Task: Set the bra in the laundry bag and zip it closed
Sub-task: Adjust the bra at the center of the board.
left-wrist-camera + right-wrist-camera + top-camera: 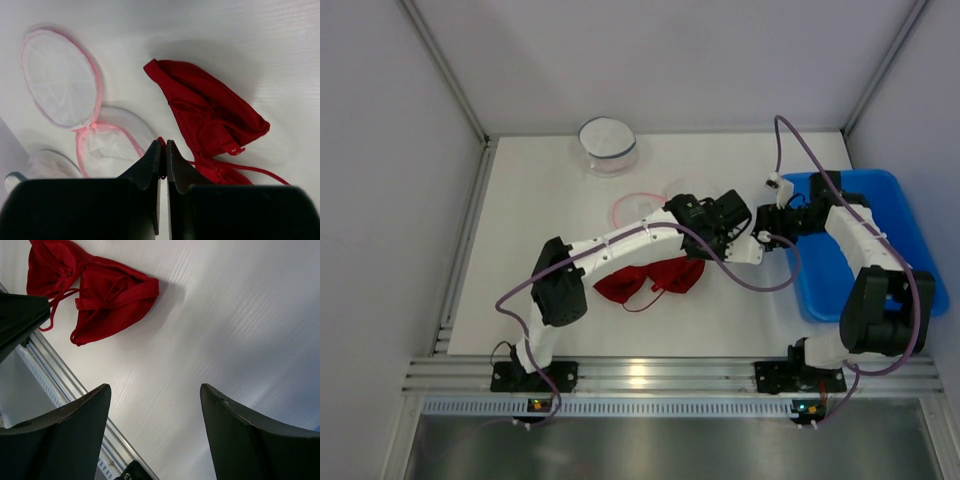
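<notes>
The left gripper moves down onto the bra's edge by the bag next and releases the pinched sliver, since the rest already lies on the tabletop.
The red bra lies crumpled on the white table, seen in the left wrist view and the right wrist view. The white mesh laundry bag with a pink rim lies open just behind it, its round flap folded back. My left gripper is shut, with a sliver of the bra's red fabric pinched between its tips, beside the bag's opening. My right gripper is open and empty above bare table, right of the bra.
A round white mesh pouch with a blue rim stands at the back and shows at the edge of the left wrist view. A blue tray sits at the right. The aluminium rail runs along the near edge.
</notes>
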